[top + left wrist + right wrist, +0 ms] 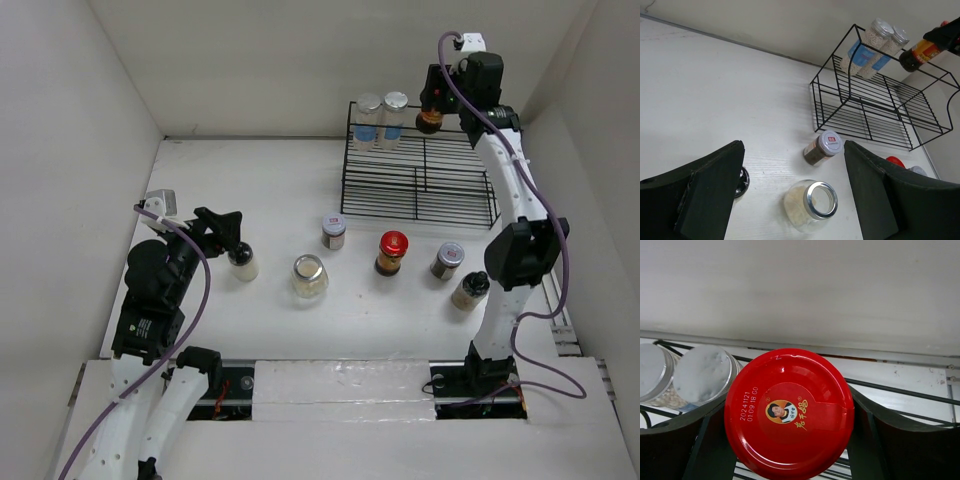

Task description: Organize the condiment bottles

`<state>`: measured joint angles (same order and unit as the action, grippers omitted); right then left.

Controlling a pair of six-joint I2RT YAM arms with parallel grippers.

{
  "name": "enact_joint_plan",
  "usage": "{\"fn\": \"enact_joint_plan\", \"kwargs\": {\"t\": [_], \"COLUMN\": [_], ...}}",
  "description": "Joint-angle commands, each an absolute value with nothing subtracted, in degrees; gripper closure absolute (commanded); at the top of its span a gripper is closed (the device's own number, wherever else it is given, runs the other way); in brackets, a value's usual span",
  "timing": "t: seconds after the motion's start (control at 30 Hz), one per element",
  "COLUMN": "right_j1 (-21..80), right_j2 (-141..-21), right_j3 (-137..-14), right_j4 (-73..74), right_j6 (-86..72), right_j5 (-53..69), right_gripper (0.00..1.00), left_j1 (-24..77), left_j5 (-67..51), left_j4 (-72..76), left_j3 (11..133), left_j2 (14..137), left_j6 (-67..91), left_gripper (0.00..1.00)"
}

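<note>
My right gripper holds the jar above the shelf, so I should lower it toward the blue-labelled jars and release it on the free wires beside them.
My right gripper (pixel 432 108) is shut on a red-capped dark jar (pixel 789 410), its fingers (pixel 880 440) pressed to both sides of the lid, above the back of the black wire rack (pixel 420 185). Two blue-labelled jars (pixel 382 120) stand in the rack's back left corner. My left gripper (pixel 793 150) is open and holds nothing. A black-capped white bottle (pixel 243 263) stands just inside its left finger (pixel 705 190), partly hidden by it. Below the open jaws stands a silver-lidded glass jar (pixel 810 205). Further right on the table are a small spice jar (pixel 334 231), another red-capped jar (pixel 391 252), a silver-lidded jar and a black-capped one.
The rack sits at the back right against the rear wall. White walls close in the table on the left, back and right. The right arm (pixel 515 210) reaches up along the right side, beside the rack.
</note>
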<state>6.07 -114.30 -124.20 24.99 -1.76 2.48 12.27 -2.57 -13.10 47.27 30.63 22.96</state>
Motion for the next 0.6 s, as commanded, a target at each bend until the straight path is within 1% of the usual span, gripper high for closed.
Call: {"fn": "enact_joint_plan", "kwargs": {"t": [0.0, 0.07, 0.3, 0.4, 0.43, 0.57], "right_j1": [6.50, 7.03, 7.03, 7.03, 7.03, 7.03], "right_j2": [-112.41, -111.80, -113.47, -113.47, -112.94, -111.18], "right_j3": [-121.92, -119.28, -118.04, -118.04, -118.04, -120.32], "right_j4": [14.68, 13.45, 14.77, 15.38, 15.38, 15.38], "right_j6": [-2.29, -2.29, -2.29, -2.29, -2.29, -2.81], "right_j5": [3.96, 3.96, 4.48, 4.48, 4.48, 3.87], "right_gripper": [0.50, 0.48, 0.40, 0.26, 0.19, 0.05], "left_j1": [12.04, 12.04, 12.04, 12.04, 12.04, 12.04], "left_j5": [-3.16, -3.16, -3.16, -3.16, -2.64, -2.64], "left_j4": [-10.72, -10.72, -10.72, -10.72, -10.72, -10.72], "left_j3": [47.11, 47.11, 47.11, 47.11, 47.11, 47.11], "left_j2": [30.85, 30.85, 30.85, 30.85, 30.24, 30.23], "left_j6": [22.50, 22.50, 22.50, 22.50, 22.50, 22.50], "left_gripper": [0.23, 0.23, 0.23, 0.23, 0.23, 0.23]}}
